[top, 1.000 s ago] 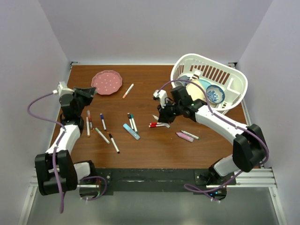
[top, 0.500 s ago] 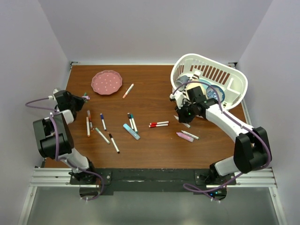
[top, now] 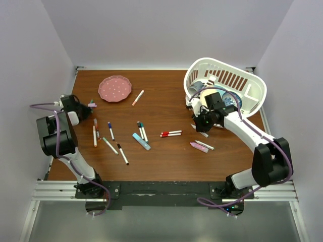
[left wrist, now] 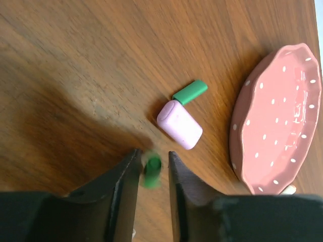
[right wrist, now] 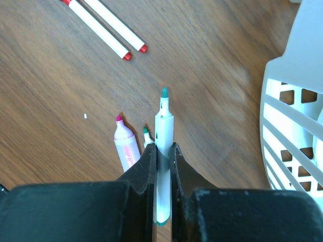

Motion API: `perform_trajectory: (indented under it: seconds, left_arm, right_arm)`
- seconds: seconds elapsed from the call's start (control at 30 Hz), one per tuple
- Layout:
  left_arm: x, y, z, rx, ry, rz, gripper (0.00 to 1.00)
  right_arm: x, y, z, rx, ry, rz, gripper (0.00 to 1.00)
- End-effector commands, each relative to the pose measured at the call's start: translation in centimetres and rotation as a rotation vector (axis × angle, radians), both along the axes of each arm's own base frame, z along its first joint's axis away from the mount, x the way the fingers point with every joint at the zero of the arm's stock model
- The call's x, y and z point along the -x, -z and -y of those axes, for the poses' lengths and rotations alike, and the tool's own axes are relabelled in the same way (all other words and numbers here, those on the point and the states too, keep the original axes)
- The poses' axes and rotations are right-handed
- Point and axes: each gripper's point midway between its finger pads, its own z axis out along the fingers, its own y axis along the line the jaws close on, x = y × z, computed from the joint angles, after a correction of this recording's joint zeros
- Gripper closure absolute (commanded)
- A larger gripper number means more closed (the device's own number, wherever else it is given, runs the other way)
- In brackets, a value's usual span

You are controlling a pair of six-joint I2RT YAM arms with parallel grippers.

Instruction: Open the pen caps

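Observation:
The teal tip is already bare, so my right gripper will next move down and slightly back to put the white marker beside the green-tipped marker.
In the left wrist view my left gripper [left wrist: 153,154] is open just above the table, with a blurred green cap [left wrist: 152,171] loose between its fingers. A lilac cap [left wrist: 179,124] and another green cap [left wrist: 190,92] lie just beyond it. In the top view this gripper [top: 83,105] is at the table's left edge. My right gripper [right wrist: 162,148] is shut on a white marker [right wrist: 163,126] whose teal tip is bare, held above the table near the basket [top: 198,122]. Below it lie an uncapped pink highlighter [right wrist: 126,146] and a green-tipped marker [right wrist: 146,135].
A pink dotted plate [top: 115,88] sits at the back left, close to the caps [left wrist: 275,126]. A white basket [top: 224,88] holding dishes stands at the back right. Several markers [top: 116,138], a blue highlighter [top: 141,141] and two red markers [top: 170,133] lie mid-table.
My left arm has drawn back to the table's left edge beside the plate. My right arm has carried the marker right, toward the basket. The green cap now sits loose between the left fingers.

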Motion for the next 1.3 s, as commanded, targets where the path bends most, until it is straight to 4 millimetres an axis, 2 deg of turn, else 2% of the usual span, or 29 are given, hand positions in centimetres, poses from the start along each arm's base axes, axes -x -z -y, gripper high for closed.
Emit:
perform_trajectory:
  seconds: [0.0,0.07,0.2,0.3,0.4,0.43,0.5,0.53,0.6,0.63,0.7,0.73,0.8,0.83,0.93,0.97,1.03,1.07,1.1,1.2,1.27]
  left_arm:
    - [-1.4,-1.4,-1.4,-0.055,-0.005,0.028,0.60]
    - [-1.5,-1.6,-1.8,-0.052,-0.009,0.021,0.58]
    - [-1.5,-2.5,-1.9,-0.049,0.002,0.037,0.48]
    - [-1.6,-4.6,-1.8,-0.069,0.028,0.080,0.41]
    - [-1.9,-7.9,-0.4,-0.062,0.091,0.187,0.36]
    - [-1.5,-9.0,1.1,-0.030,0.141,0.233,0.35]
    - [-1.5,-11.2,2.5,-0.021,0.189,0.331,0.32]
    - [-0.8,-12.0,4.2,-0.007,0.243,0.362,0.31]
    - [-0.4,-13.1,5.9,-0.016,0.301,0.394,0.29]
    - [0.0,-14.1,7.8,-0.016,0.359,0.419,0.28]
    - [0.4,-14.9,9.8,-0.039,0.429,0.430,0.27]
    - [0.7,-15.8,11.7,-0.045,0.490,0.449,0.26]
    - [1.2,-16.3,13.3,-0.072,0.558,0.448,0.26]
    - [1.6,-17.0,14.7,-0.081,0.606,0.465,0.26]
    - [2.7,-17.6,17.2,-0.118,0.714,0.475,0.24]
    - [3.2,-17.1,17.7,-0.141,0.750,0.451,0.24]
    - [3.9,-17.2,20.1,-0.174,0.830,0.444,0.23]
    - [4.4,-16.5,20.8,-0.192,0.868,0.413,0.23]
    - [4.9,-16.5,22.6,-0.204,0.918,0.412,0.23]
    - [5.6,-15.7,24.2,-0.230,0.975,0.377,0.22]
    - [5.3,-15.8,24.1,-0.260,0.969,0.374,0.22]
  right_arm:
    - [-0.7,0.3,1.1,0.052,0.008,0.008,1.00]
    - [-0.6,0.7,1.4,0.068,0.001,-0.004,1.00]
    - [-0.3,1.0,2.1,0.093,-0.005,-0.016,1.00]
    - [0.0,1.5,2.6,0.119,-0.015,-0.029,1.00]
    - [0.4,2.1,3.1,0.147,-0.031,-0.044,0.99]
    - [0.5,2.4,3.2,0.155,-0.042,-0.054,0.98]
    - [1.0,2.7,3.2,0.159,-0.058,-0.083,0.98]
    - [1.2,3.2,3.2,0.164,-0.069,-0.104,0.97]
    - [1.7,3.6,3.2,0.168,-0.084,-0.132,0.96]
    - [1.9,3.8,3.2,0.170,-0.093,-0.147,0.96]
    - [2.2,4.1,3.4,0.176,-0.098,-0.162,0.95]
    - [2.3,4.2,3.5,0.180,-0.097,-0.166,0.94]
    - [2.5,4.4,3.7,0.188,-0.097,-0.172,0.92]
    - [2.6,4.5,3.6,0.188,-0.100,-0.176,0.91]
    - [2.8,4.6,3.7,0.190,-0.100,-0.184,0.80]
    - [2.8,4.6,3.7,0.190,-0.099,-0.183,0.77]
    - [2.7,4.6,3.7,0.190,-0.097,-0.181,0.71]
    - [2.7,4.5,3.7,0.189,-0.098,-0.177,0.70]
    - [2.7,4.4,3.7,0.186,-0.097,-0.176,0.70]
    - [2.6,4.0,3.4,0.173,-0.101,-0.165,0.69]
    - [2.8,3.6,3.0,0.146,-0.113,-0.162,0.69]
